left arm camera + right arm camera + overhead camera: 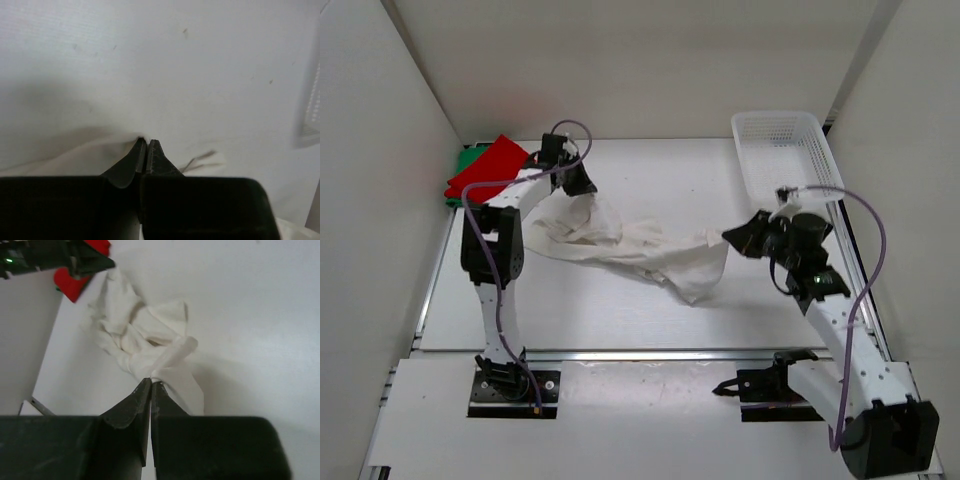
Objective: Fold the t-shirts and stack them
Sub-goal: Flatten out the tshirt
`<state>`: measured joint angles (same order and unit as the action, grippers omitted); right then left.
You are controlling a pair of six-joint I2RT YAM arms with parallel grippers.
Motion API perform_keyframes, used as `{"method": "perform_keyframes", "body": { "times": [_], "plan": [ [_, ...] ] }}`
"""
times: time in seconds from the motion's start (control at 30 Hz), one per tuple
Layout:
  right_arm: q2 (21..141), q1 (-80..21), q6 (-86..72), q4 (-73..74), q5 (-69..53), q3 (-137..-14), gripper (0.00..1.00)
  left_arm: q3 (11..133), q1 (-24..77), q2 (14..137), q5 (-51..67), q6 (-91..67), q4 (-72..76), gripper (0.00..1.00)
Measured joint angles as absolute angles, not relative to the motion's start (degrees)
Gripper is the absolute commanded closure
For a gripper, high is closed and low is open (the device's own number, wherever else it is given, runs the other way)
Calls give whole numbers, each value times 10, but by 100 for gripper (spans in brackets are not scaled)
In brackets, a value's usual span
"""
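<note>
My left gripper lifts high next, then lowers partway and releases above the tabletop beside the red t-shirt. The white t-shirt (620, 243) is bunched in folds.
The white t-shirt (620, 243) is held crumpled between my two grippers, its middle lying on the table. My left gripper (582, 185) is shut on its left end; in the left wrist view (146, 140) the cloth (75, 150) bunches at the closed tips. My right gripper (732, 237) is shut on its right end; in the right wrist view (151, 382) the twisted cloth (145, 335) runs away from the tips. The red t-shirt (488, 166) lies folded at the far left corner on top of the green t-shirt (466, 160), of which only an edge shows.
A white plastic mesh basket (785, 150) stands at the far right, just behind my right arm. White walls close the table in on the left, back and right. The left arm's body (50, 255) shows in the right wrist view.
</note>
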<state>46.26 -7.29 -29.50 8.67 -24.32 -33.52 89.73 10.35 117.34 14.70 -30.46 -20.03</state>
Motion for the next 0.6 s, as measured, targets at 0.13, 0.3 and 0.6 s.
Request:
{"method": "perform_keyframes", "body": {
  "times": [0.13, 0.3, 0.6],
  "plan": [
    [590, -70, -300, 56, -255, -495, 100, 1083, 110, 1239, 145, -306, -286, 100],
    [673, -103, -258, 65, -213, -711, 100, 1225, 93, 1203, 164, -309, -302, 100],
    [464, -99, -201, 92, -180, -647, 100, 1094, -64, 940, 232, -361, -243, 100]
  ]
}}
